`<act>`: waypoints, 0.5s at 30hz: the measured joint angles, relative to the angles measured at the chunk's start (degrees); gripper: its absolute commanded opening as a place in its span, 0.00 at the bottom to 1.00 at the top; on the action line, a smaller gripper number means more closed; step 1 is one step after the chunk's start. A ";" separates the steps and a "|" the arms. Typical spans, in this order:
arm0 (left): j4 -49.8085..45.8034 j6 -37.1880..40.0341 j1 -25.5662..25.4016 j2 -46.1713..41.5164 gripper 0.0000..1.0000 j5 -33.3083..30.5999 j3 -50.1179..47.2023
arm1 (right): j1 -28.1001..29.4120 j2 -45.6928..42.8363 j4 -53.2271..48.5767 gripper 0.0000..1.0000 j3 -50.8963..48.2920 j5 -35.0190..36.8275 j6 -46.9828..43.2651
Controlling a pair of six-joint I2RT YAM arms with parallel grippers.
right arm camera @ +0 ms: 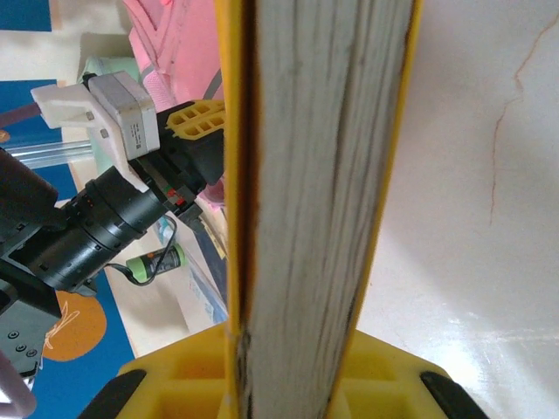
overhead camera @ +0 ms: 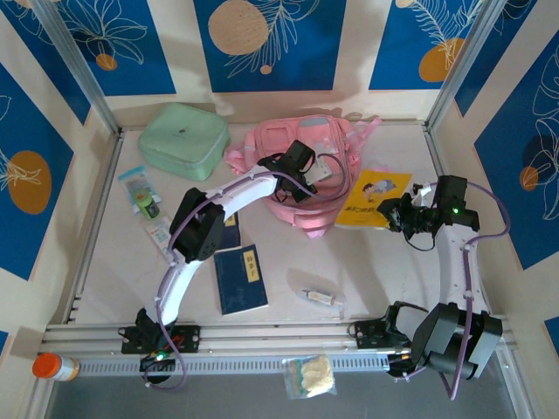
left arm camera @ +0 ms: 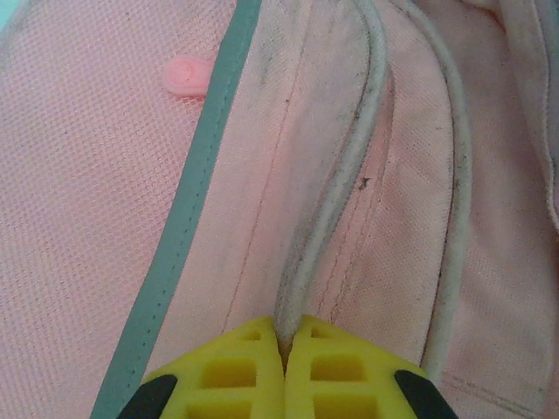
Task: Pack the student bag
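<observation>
I will next move the yellow book [overhead camera: 374,197] sideways with my right gripper into the near part of the pink backpack and let go of it there, since my left gripper holds the piped edge.
The student bag [overhead camera: 288,144], a pink backpack, lies at the back centre of the table. My left gripper [overhead camera: 328,173] is on its front middle part. In the left wrist view the gripper [left arm camera: 286,336] is shut on a grey-white piped edge [left arm camera: 336,192] of the bag [left arm camera: 105,175]. A yellow book [overhead camera: 374,197] is held up in the air just right of the bag, and my right gripper [overhead camera: 398,214] is at its near right edge. Seen from the right wrist, this gripper [right arm camera: 297,371] is shut on the book's page edge [right arm camera: 319,175], with the bag [right arm camera: 175,35] behind.
A mint-green zip case [overhead camera: 183,140] stands back left. A blue notebook [overhead camera: 240,278], a second dark book [overhead camera: 231,232], a packet with a green item [overhead camera: 144,199] and a small wrapped tube [overhead camera: 321,298] lie in front. An orange-capped bottle [overhead camera: 51,367] and a packet [overhead camera: 310,377] sit at the rail.
</observation>
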 measured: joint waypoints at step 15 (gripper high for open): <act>-3.48 -2.10 0.07 -16.55 0.00 -2.97 -7.48 | 2.58 -1.84 -10.23 0.00 9.22 7.89 -2.95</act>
